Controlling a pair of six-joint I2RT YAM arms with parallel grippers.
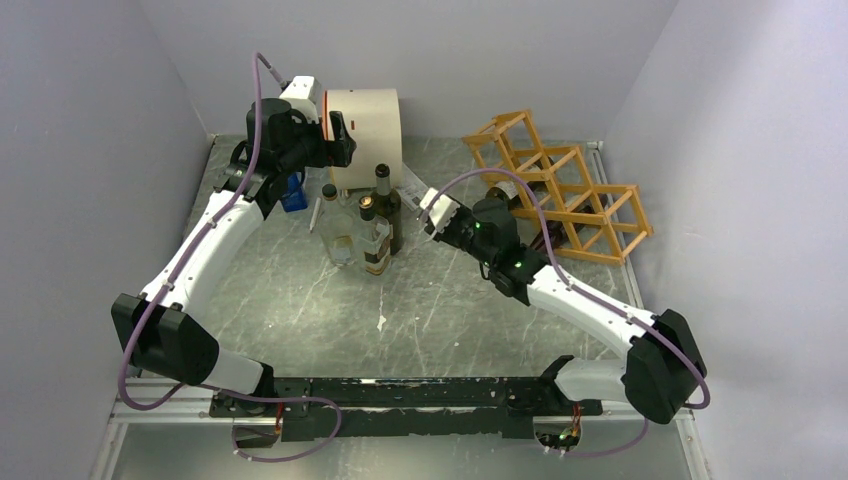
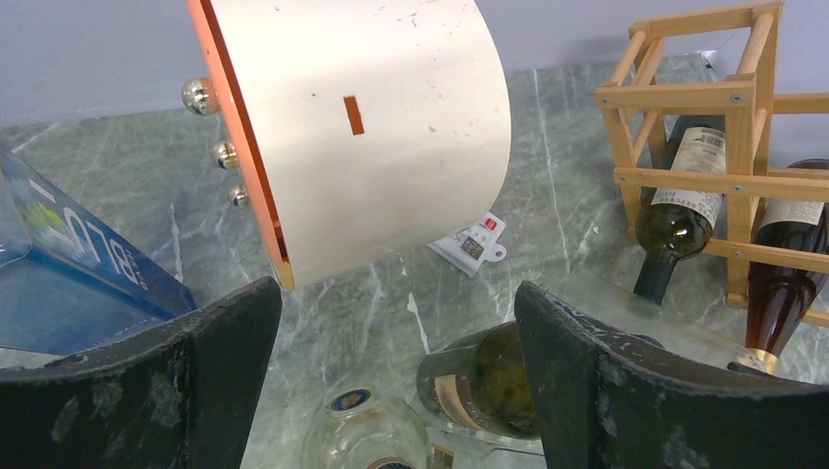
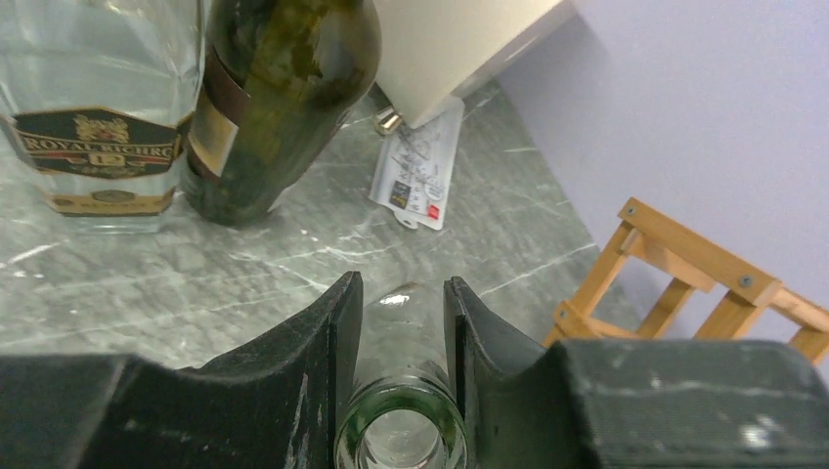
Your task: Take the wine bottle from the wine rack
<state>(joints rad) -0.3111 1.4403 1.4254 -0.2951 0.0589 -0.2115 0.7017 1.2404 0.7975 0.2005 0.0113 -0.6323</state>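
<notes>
I will next swing and turn my right gripper left in the top view and release the wine bottle upright on bare table [image 1: 408,266] [image 3: 210,266] beside the whisky bottle.
The wine rack [image 1: 570,195] is an orange-brown wooden lattice at the back right; it also shows in the left wrist view [image 2: 684,98] and the right wrist view [image 3: 684,259]. Two dark bottles [image 2: 684,210] lie in its cells. My right gripper [image 1: 434,216] is left of the rack, over the table. In the right wrist view it [image 3: 401,285] is shut on the neck of a clear greenish wine bottle [image 3: 406,337], mouth towards the camera. My left gripper [image 1: 345,138] is open and empty [image 2: 396,298], high beside the white drum.
A white drum [image 1: 365,120] lies at the back centre. In front of it stand a dark green bottle [image 1: 388,205], a whisky bottle [image 1: 376,243] and a clear bottle [image 1: 336,228]. A blue box [image 1: 293,193] is at the left. A white tag [image 3: 415,176] lies by the drum.
</notes>
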